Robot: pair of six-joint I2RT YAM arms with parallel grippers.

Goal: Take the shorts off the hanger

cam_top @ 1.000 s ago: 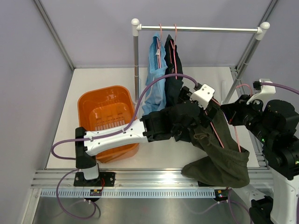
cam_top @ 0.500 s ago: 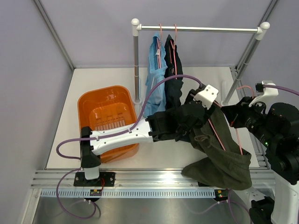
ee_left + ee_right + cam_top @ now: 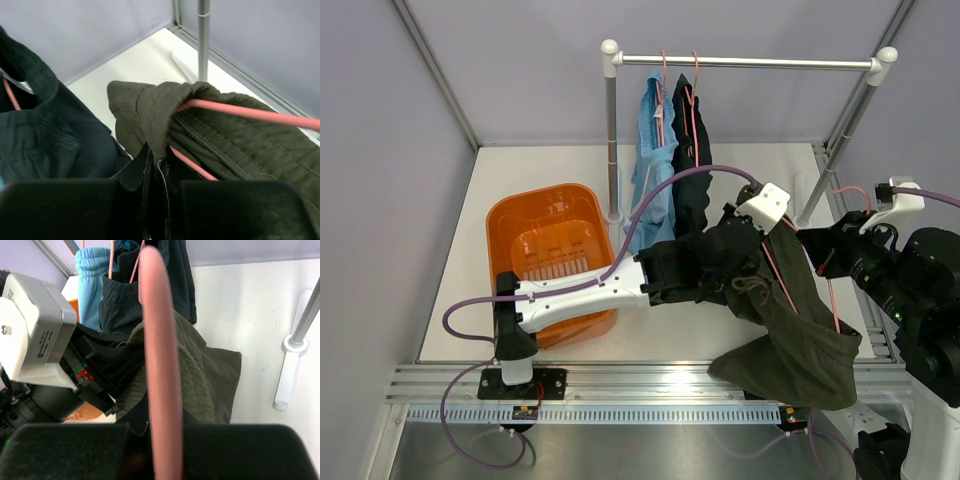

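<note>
I should pull the shorts off the hanger with my left gripper next and move it over the orange basket to release them, because the basket is to the gripper's left in the top view.
Dark olive green shorts (image 3: 792, 335) hang on a pink hanger (image 3: 832, 298) between my two arms, their lower part sagging over the table's front rail. My left gripper (image 3: 156, 161) is shut on a bunched fold of the olive shorts (image 3: 150, 107) at the waistband, right beside the hanger bar (image 3: 240, 111). My right gripper (image 3: 160, 436) is shut on the pink hanger (image 3: 155, 340), with the olive shorts (image 3: 207, 375) draped just beyond it. Light blue shorts (image 3: 655, 170) and dark navy shorts (image 3: 692, 150) hang on pink hangers from the rail (image 3: 770, 63).
An orange basket (image 3: 508, 212) stands at the left of the table, under my left arm. The rack's posts (image 3: 611, 130) rise at the back, and one white foot (image 3: 290, 365) lies to the right. Grey walls close in the table on three sides.
My left gripper has shut on the olive shorts' waistband after standing open. Both arms have shifted slightly to the right with the hanger.
</note>
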